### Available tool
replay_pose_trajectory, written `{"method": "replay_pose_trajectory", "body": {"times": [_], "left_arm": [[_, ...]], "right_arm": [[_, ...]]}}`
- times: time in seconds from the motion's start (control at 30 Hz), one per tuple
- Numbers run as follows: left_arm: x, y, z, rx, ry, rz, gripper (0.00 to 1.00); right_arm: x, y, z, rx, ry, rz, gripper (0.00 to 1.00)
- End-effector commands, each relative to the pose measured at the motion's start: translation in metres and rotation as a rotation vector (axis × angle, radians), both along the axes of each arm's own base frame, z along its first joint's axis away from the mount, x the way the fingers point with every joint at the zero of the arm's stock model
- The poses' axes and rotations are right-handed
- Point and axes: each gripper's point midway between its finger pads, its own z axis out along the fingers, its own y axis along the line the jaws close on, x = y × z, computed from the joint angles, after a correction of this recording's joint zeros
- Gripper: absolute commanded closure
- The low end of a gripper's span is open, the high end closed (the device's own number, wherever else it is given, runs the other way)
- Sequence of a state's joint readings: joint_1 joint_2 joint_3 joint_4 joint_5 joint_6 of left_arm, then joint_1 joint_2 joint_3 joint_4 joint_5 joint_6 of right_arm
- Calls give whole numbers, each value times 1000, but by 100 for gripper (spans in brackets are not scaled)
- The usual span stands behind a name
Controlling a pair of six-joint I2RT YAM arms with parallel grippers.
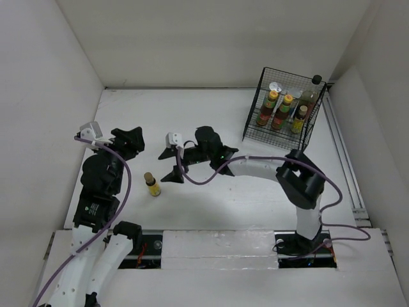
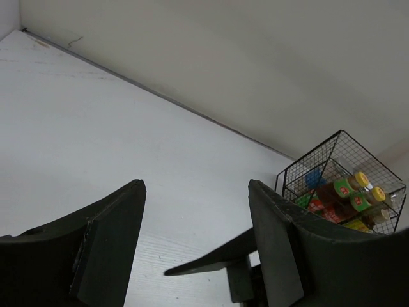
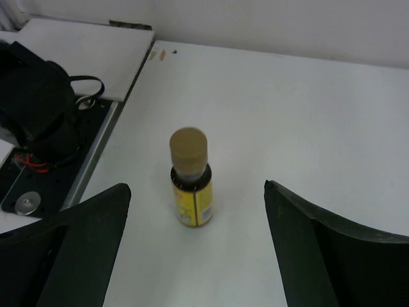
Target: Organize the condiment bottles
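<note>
The bottle stands beyond my right gripper's fingers, so next my right gripper needs to travel left in the top view until its fingers straddle the bottle's tan cap and close.
A tiny yellow bottle with a tan cap stands upright alone on the white table. In the right wrist view the bottle stands just ahead of the wide-open fingers. My right gripper is open and empty, just right of the bottle and not touching it. My left gripper is open and empty, held above the table to the bottle's upper left. Other bottles stand in the black wire basket at the far right: yellow-capped red sauce bottles, a silver-lidded shaker and a black-capped bottle.
The basket also shows at the right of the left wrist view, with the right gripper's finger low in front. White walls enclose the table on three sides. The arm bases and cables lie at the near edge.
</note>
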State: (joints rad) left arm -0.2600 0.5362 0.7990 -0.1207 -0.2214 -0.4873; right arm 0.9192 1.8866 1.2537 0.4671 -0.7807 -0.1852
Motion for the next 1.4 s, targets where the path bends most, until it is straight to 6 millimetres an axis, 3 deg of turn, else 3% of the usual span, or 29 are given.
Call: {"method": "replay_pose_trajectory", "body": {"times": [0.0,0.07,0.1,0.17,0.2,0.27,0.4,0.43,0.5,0.63,0.67,0.73,0.77,0.8,0.83,0.87,0.9,0.93,1.0,1.03,1.07,1.1,1.13,1.17,1.2,1.37], "left_arm": [[-5,5,25,-8,-73,16,39],[-5,5,25,-8,-73,16,39],[-5,5,25,-8,-73,16,39],[-8,4,27,-10,-82,5,39],[-8,4,27,-10,-82,5,39],[-8,4,27,-10,-82,5,39],[-8,4,27,-10,-82,5,39],[-8,4,27,-10,-82,5,39],[-5,3,25,-7,-73,5,39],[-6,1,25,-7,-73,-5,39],[-6,1,25,-7,-73,-5,39],[-6,1,25,-7,-73,-5,39],[-6,1,25,-7,-73,-5,39],[-5,1,20,-5,-65,-6,39],[-5,1,20,-5,-64,-6,39],[-5,1,20,-5,-64,-6,39],[-5,-1,20,-4,-65,-18,39],[-5,-1,20,-4,-65,-18,39],[-5,-6,23,-6,-75,-44,39],[-3,-6,21,-4,-67,-44,39],[-3,-6,21,-4,-66,-44,39],[-1,-7,19,-2,-58,-44,39],[-1,-9,19,-1,-58,-55,39],[-1,-9,19,-1,-58,-55,39],[-1,-9,19,-1,-58,-55,39],[3,-13,13,4,-36,-72,39]], "right_arm": [[2,30,23,109,-45,80,9],[1,44,29,143,-45,110,9],[-1,52,14,128,-21,119,9],[-8,61,11,135,5,159,9],[-7,66,19,152,0,177,13],[-15,74,8,143,25,216,16],[-30,83,6,167,67,274,35],[-34,80,5,175,77,285,49],[-39,77,22,233,76,306,62],[-32,55,62,331,61,309,74],[-31,47,65,342,69,304,74],[-34,24,106,438,29,311,74],[-23,8,107,442,31,281,74],[-24,-10,136,486,-12,273,74],[-19,-23,147,505,-30,243,74],[2,-42,158,525,-48,169,76],[10,-57,156,520,-48,122,76],[10,-78,183,558,-115,85,77],[49,-113,184,525,-117,-86,78],[51,-134,207,543,-169,-147,78],[71,-144,195,473,-179,-247,78],[100,-166,201,460,-198,-410,78],[114,-179,197,422,-215,-507,79],[121,-198,210,401,-305,-604,79],[139,-217,199,342,-272,-745,81],[169,-297,193,311,-305,-982,81]]}}
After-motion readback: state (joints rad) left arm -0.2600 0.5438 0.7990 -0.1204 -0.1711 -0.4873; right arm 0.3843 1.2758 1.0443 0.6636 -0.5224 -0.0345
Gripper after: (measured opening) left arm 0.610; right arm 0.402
